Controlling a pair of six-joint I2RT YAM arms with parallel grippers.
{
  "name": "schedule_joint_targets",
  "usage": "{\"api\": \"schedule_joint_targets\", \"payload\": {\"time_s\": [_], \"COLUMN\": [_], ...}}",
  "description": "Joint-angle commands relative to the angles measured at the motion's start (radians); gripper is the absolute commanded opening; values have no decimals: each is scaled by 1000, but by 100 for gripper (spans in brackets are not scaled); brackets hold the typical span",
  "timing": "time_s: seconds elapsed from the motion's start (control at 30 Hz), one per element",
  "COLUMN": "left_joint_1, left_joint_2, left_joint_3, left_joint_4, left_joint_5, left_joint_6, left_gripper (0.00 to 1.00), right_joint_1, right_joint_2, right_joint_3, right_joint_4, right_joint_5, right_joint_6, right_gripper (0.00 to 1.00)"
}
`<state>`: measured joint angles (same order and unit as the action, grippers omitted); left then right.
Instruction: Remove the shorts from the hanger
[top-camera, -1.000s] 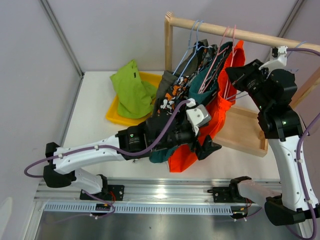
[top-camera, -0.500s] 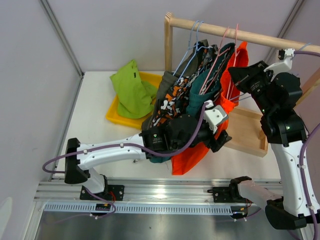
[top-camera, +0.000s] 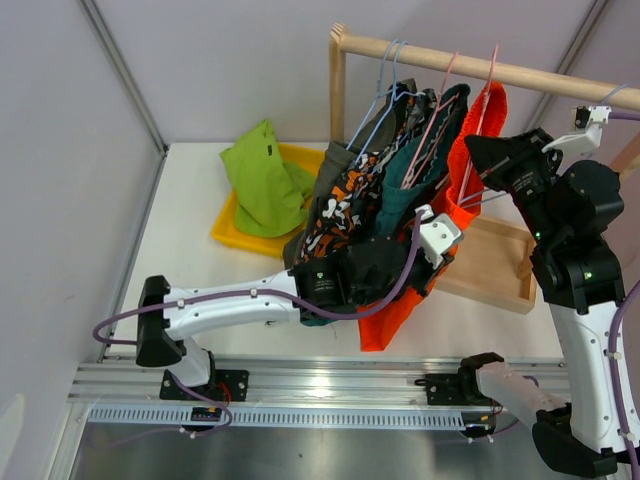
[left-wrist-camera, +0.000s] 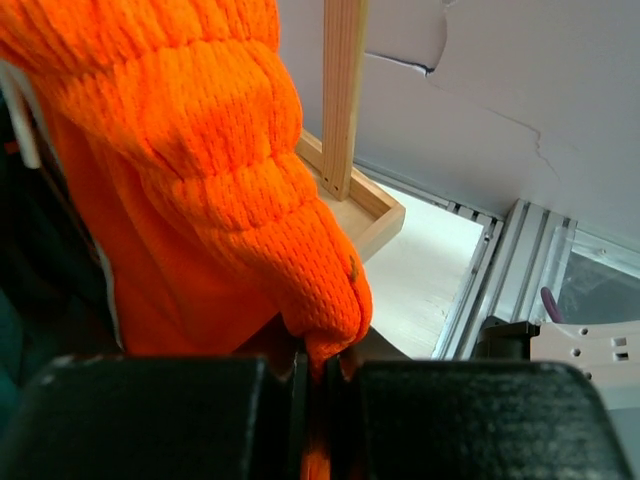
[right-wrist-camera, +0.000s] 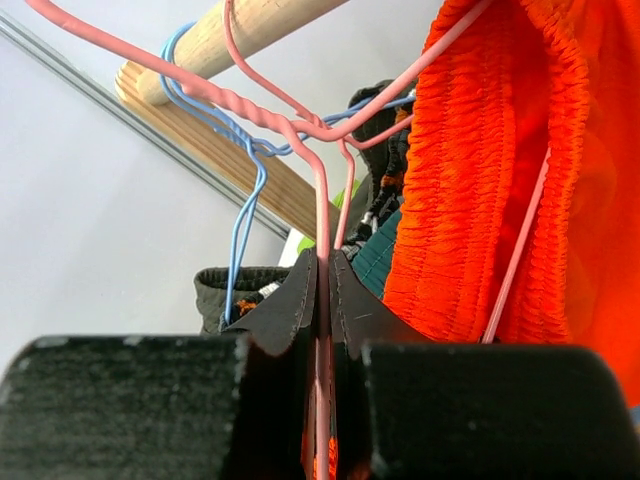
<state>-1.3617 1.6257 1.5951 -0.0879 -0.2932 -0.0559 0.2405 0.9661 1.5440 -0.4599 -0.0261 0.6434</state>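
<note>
Bare wooden bar (top-camera: 524, 77) lies to the right of my right gripper in the top view, and my left gripper holds the shorts. My right gripper will pull the hanger there, off the shorts, and then release it.
The bright orange-red shorts (top-camera: 468, 170) hang on a pink wire hanger (top-camera: 489, 80) hooked over the wooden rail (top-camera: 420, 56). My left gripper (left-wrist-camera: 320, 365) is shut on a fold of their knit fabric (left-wrist-camera: 250, 200), low and in front of the rack. Higher up at the right, my right gripper (right-wrist-camera: 325, 270) is shut on the pink hanger's wire (right-wrist-camera: 322, 200), just below the rail. Camouflage shorts (top-camera: 345, 200), dark teal shorts (top-camera: 400, 185) and olive-grey shorts (top-camera: 335, 165) hang to the left on other hangers. Lime green shorts (top-camera: 262, 180) lie in the yellow tray (top-camera: 226, 230).
The rack's wooden post (top-camera: 338, 85) stands at the back and its wooden base tray (top-camera: 495, 265) lies at the right. Blue hangers (top-camera: 385, 85) share the rail. Along the near edge of the table runs a metal rail (top-camera: 330, 385).
My left gripper was open a second ago and has closed on the orange-red shorts after reaching right. The right gripper has shifted the pink hanger to the right along the rail.
</note>
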Motion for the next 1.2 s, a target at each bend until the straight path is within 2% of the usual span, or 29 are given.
{"api": "schedule_joint_targets", "payload": {"time_s": [0.0, 0.27, 0.37, 0.53, 0.7, 0.73, 0.87, 0.97, 1.17], "left_joint_1": [-5, -92, -155, -197, -191, -185, -108, -51, 32], "left_joint_2": [-92, -213, -221, -193, -124, -110, -47, -32, -26], "left_joint_3": [-66, -375, -425, -492, -449, -399, -284, -212, -121], "left_joint_4": [62, 178, 214, 267, 264, 245, 198, 209, 211], "left_joint_5": [-52, -90, -118, -121, -196, -216, -282, -276, -327], "left_joint_6": [-35, -113, -139, -182, -167, -160, -134, -102, -47], "left_gripper": [0, 0, 0, 0, 0, 0, 0, 0, 0], "right_joint_1": [8, -10, -32, -52, -52, -53, -53, -53, -53], "right_joint_2": [-17, 8, 37, 62, 51, 48, 3, -46, -135], "right_joint_3": [11, 28, 54, 79, 100, 103, 110, 96, 74], "right_joint_4": [93, 93, 89, 93, 57, 31, -69, -152, -292], "right_joint_5": [-3, 60, 45, 37, 2, -3, -26, -55, -89], "right_joint_6": [-10, -27, -25, -21, -10, -7, 35, 84, 157], "right_gripper": [0, 0, 0, 0, 0, 0, 0, 0, 0]}}
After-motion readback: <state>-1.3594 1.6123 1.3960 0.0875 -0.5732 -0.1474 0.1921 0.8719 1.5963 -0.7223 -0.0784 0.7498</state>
